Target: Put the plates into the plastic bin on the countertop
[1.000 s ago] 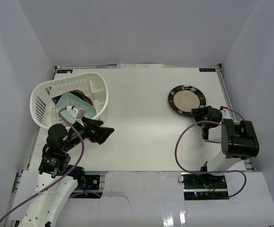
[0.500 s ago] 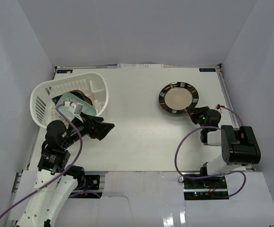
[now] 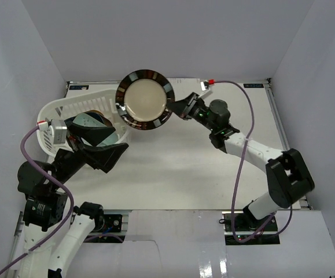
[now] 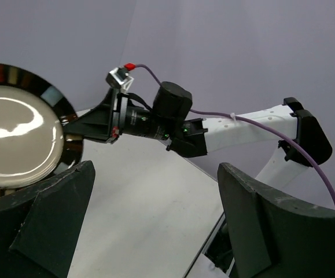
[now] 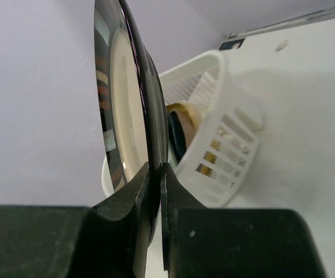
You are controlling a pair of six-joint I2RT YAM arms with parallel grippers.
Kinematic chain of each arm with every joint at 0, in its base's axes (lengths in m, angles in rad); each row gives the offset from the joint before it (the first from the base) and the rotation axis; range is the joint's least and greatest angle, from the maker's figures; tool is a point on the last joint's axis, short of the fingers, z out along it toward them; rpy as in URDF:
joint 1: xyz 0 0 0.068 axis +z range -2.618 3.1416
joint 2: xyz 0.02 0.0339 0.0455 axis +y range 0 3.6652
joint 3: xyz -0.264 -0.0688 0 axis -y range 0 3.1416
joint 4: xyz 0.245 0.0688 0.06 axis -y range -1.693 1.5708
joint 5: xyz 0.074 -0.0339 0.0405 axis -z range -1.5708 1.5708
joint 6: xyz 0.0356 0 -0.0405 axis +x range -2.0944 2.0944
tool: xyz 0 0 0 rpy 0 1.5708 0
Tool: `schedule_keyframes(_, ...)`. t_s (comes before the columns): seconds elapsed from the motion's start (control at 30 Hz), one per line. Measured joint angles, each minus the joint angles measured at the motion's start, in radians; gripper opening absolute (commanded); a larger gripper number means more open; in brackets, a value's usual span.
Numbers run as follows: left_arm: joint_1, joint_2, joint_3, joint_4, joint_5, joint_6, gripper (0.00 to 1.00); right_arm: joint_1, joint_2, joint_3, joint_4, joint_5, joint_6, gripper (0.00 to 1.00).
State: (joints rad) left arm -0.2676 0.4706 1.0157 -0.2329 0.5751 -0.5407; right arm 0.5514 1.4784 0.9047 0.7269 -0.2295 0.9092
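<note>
The beige plate hangs outside the bin, so my right gripper should next carry it left in the top view and down beside the bin's teal plate (image 3: 85, 120), then release it.
My right gripper (image 3: 176, 108) is shut on the rim of a round black-rimmed beige plate (image 3: 144, 99) and holds it on edge in the air, just right of the white plastic bin (image 3: 52, 112). The right wrist view shows the plate (image 5: 126, 104) edge-on between my closed fingertips (image 5: 155, 174), with the bin (image 5: 225, 139) behind it. The bin holds other plates, among them a pale teal one (image 3: 89, 123) and a dark blue one (image 3: 103, 119). My left gripper (image 3: 100, 153) is open and empty, raised near the bin's front side. The left wrist view shows the held plate (image 4: 17, 139).
White walls enclose the white countertop (image 3: 213, 168) on three sides. The right arm (image 3: 254, 147) stretches diagonally across the table's right half. The left arm's purple cable (image 3: 31, 145) loops beside the bin.
My right gripper has lifted the black-rimmed plate off the table's right side and carried it far left and up, tilting its face toward the front beside the bin. My left arm has risen.
</note>
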Motion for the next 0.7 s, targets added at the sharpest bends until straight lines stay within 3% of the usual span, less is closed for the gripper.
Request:
schedule_keyframes(0.3,0.000,-0.003,0.006,-0.071,-0.039,0.018,0.98,0.271,0.468,0.587,-0.273,-0.019,-0.142,0.08)
schedule_keyframes(0.6,0.000,-0.004,0.010,-0.105,-0.062,0.040,0.98,0.361,0.795,1.032,-0.587,0.053,-0.250,0.09)
schedule_keyframes(0.7,0.000,-0.004,0.010,-0.108,-0.067,0.047,0.98,0.369,0.844,1.098,-0.613,0.062,-0.249,0.23)
